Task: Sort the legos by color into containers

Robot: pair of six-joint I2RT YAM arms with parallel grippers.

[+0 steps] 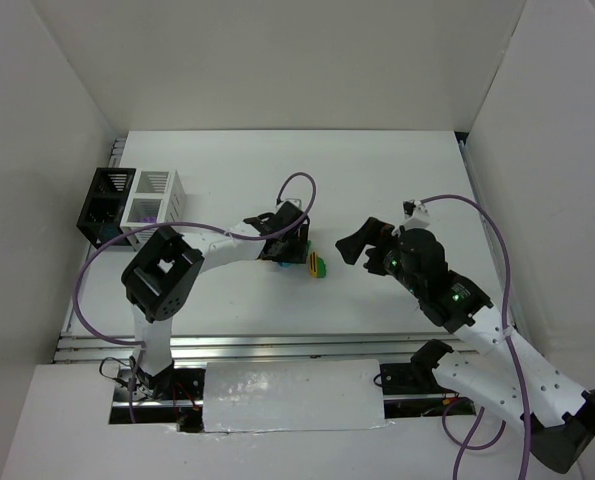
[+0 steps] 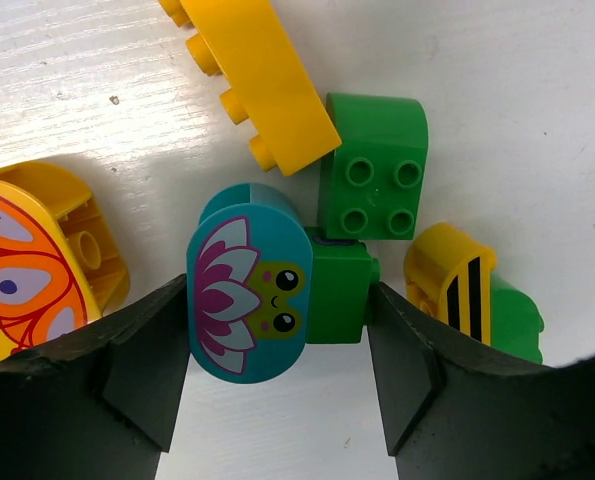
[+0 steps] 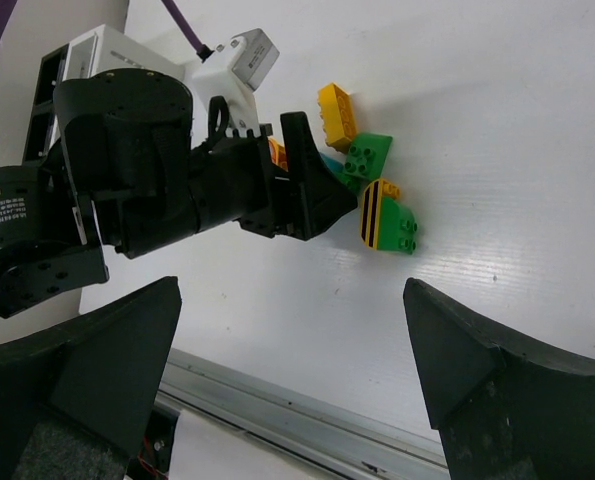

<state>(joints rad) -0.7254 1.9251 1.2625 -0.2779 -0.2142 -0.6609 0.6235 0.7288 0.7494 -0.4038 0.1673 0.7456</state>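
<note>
My right gripper swings and tilts left in the top view onto the green block next, because the green block is joined to the teal lego.
Several legos lie bunched at mid-table. In the left wrist view my left gripper is shut on a teal lego with a frog and flower picture, joined to a green block; one finger touches each side. Round it lie a long yellow brick, a green brick, a yellow butterfly brick and a black-striped yellow and green piece. The black container and the white container stand at the far left. My right gripper hangs open and empty to the right of the pile.
Enclosure walls rise at the left, back and right of the table. A metal rail runs along the near edge. Purple cables loop over both arms. The left arm's elbow sits just in front of the containers.
</note>
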